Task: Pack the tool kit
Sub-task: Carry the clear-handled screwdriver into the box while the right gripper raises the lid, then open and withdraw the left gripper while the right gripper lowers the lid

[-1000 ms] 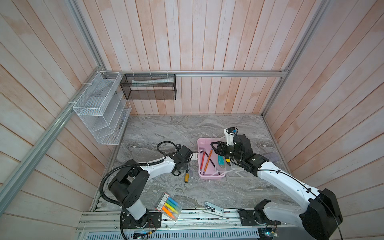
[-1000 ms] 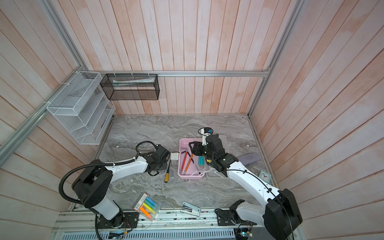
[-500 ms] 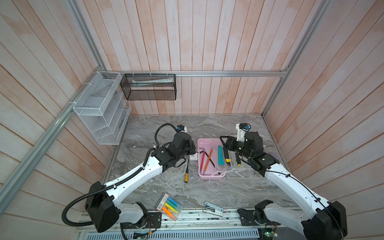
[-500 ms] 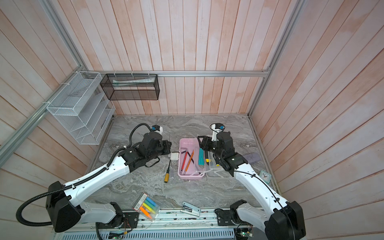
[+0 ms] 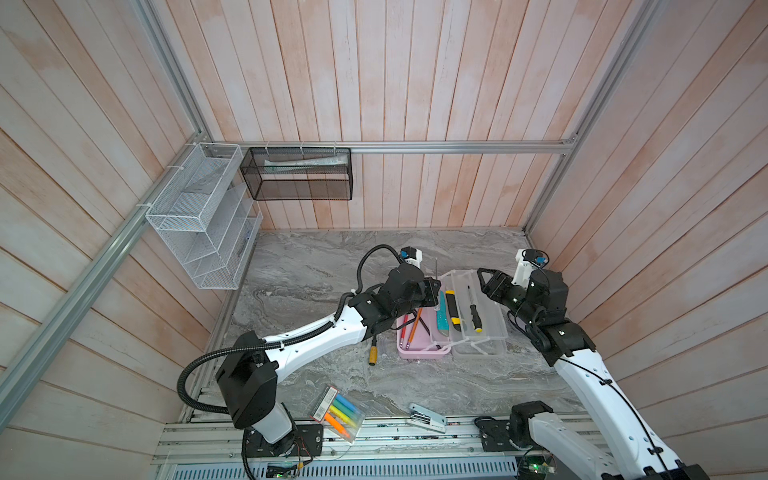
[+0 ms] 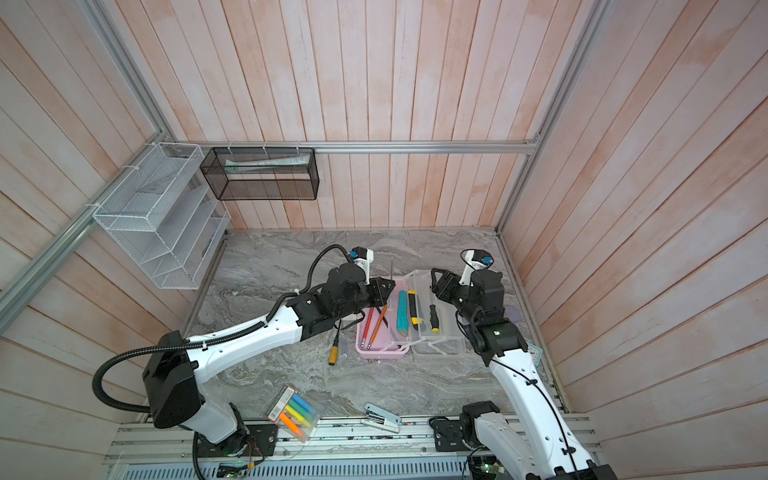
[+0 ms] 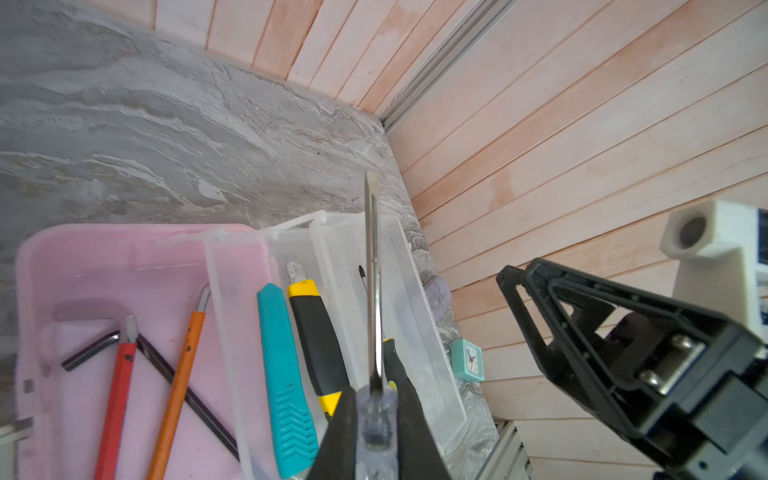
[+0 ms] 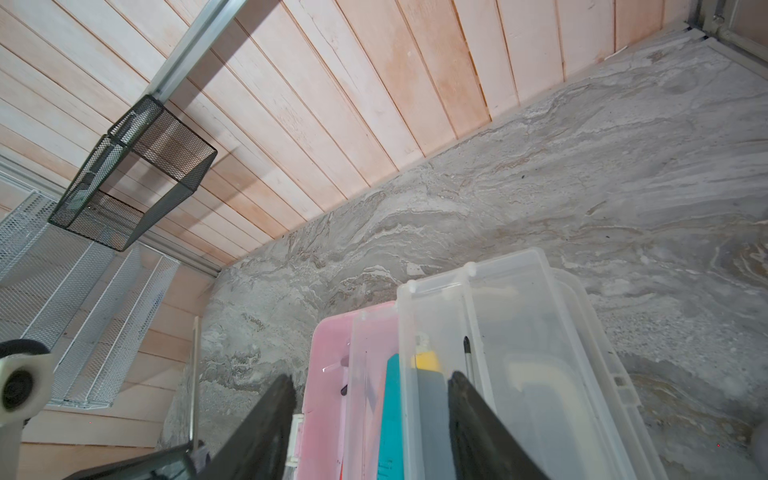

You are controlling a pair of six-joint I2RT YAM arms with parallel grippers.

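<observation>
My left gripper needs to go down across the knives next and release the clear-handled screwdriver, because the empty strip (image 7: 357, 320) beside the black-handled screwdriver is below, past both knives.
The pink tool kit box (image 5: 419, 352) (image 6: 376, 351) lies open on the marble table, with its clear tray and lid (image 5: 488, 328) spread to the right. In the pink part lie red and orange hex keys (image 7: 120, 386). The clear parts hold a teal utility knife (image 7: 282, 374), a yellow-black knife (image 7: 316, 340) and a black-handled screwdriver (image 5: 473, 313). My left gripper (image 7: 376, 419) (image 5: 434, 291) is shut on a clear-handled screwdriver (image 7: 374, 291) above the box, shaft pointing away. My right gripper (image 8: 370, 380) (image 5: 484, 282) hangs open over the tray's far end, holding nothing.
A yellow-handled screwdriver (image 5: 374, 353) lies on the table left of the box. A pack of highlighters (image 5: 338, 411) and a white stapler (image 5: 428, 417) sit near the front edge. A small teal clock (image 7: 467, 359) stands by the right wall. Wire racks (image 5: 199, 216) hang at back left.
My left arm has stretched forward and carried its gripper from beside the box to over its left part. My right gripper has drawn back toward the right, off the box's middle.
</observation>
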